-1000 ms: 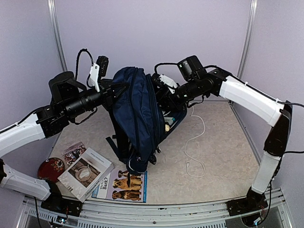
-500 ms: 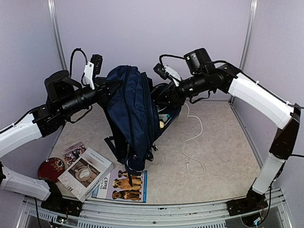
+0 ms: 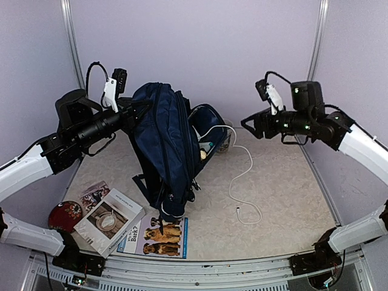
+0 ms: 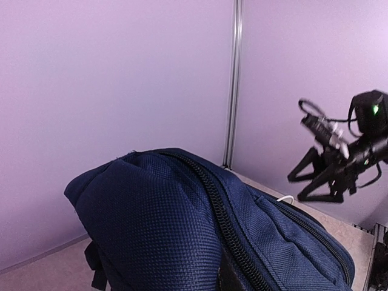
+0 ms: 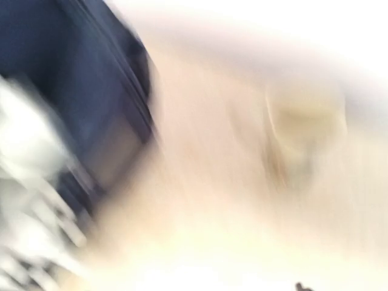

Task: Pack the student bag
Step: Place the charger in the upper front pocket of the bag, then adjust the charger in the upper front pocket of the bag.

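I will next lower my right gripper, with its fingers tipping down, to the bend near the plug end of the white cable trailing from the bag's open compartment (image 3: 209, 142).
The student bag (image 3: 167, 151), navy-blue fabric, stands upright at mid table with its side compartment (image 3: 209, 142) gaping open to the right. My left gripper (image 3: 136, 112) is at the bag's top edge, shut on the fabric. Its fingers are hidden behind the bag (image 4: 182, 230) in the left wrist view. My right gripper (image 3: 245, 126) hangs in the air well to the right of the bag, open and holding nothing. Its spread jaws also show in the left wrist view (image 4: 296, 189). The right wrist view is smeared by motion, with a dark blue patch of the bag (image 5: 73, 73) and a clear cup still readable.
A white cable (image 3: 242, 176) runs from the open compartment across the table to a plug end at the front right. At the front left lie a boxed book (image 3: 109, 221), a dog book (image 3: 154, 233), a small booklet (image 3: 94, 194) and a red disc (image 3: 63, 215).
My right gripper pulled out of the bag's open compartment, swung away to the right and opened. The white cable now trails from the compartment. The left gripper kept its hold on the bag's top.
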Robot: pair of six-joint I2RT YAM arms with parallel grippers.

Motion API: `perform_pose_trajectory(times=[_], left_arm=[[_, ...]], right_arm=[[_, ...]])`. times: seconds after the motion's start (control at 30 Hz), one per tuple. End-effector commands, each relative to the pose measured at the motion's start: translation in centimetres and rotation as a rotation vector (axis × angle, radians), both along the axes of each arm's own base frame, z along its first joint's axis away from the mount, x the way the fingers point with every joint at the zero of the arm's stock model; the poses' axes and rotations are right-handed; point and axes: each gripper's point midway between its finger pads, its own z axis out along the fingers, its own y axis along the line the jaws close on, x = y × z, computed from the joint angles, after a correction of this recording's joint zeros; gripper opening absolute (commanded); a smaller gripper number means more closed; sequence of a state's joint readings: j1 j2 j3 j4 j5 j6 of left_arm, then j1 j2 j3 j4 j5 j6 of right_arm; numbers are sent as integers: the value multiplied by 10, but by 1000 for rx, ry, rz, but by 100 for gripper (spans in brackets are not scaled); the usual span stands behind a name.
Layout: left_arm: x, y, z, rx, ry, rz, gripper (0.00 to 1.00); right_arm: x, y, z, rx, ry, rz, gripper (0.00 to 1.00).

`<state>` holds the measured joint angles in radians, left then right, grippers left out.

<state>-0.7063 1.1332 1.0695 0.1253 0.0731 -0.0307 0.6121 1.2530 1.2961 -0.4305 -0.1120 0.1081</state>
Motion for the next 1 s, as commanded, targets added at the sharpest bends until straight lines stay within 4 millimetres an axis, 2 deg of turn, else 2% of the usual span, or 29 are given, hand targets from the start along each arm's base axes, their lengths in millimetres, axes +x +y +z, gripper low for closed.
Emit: perform_pose_trajectory(times=[0.0,0.07,0.17,0.3,0.4,0.67,0.77,0.87,0.97], left_arm=[[2,17,22,-43,-65,49,0],[4,18,22,-45,-62,47,0],[4,18,21,-47,-57,43,0],[5,17,17,-43,-51,38,0],[6,18,17,-44,-52,37,0],[8,17,15,-48,-45,28,0],[10,16,13,-46,-37,25,0],[10,17,13,-47,-38,27,0],[10,18,13,-48,-39,27,0]], right_arm=[[2,-34,-139,-211,323,-194,67],[-9,-32,-174,-225,412,-174,66],[-23,-31,-209,-207,486,-159,67],[-41,-50,-262,-292,659,-252,65],[-58,-56,-290,-318,765,-270,63],[-82,-50,-321,-295,865,-217,57],[-84,-52,-330,-316,875,-226,49],[-82,-56,-337,-356,880,-249,29],[-80,-57,-334,-380,864,-257,7]])
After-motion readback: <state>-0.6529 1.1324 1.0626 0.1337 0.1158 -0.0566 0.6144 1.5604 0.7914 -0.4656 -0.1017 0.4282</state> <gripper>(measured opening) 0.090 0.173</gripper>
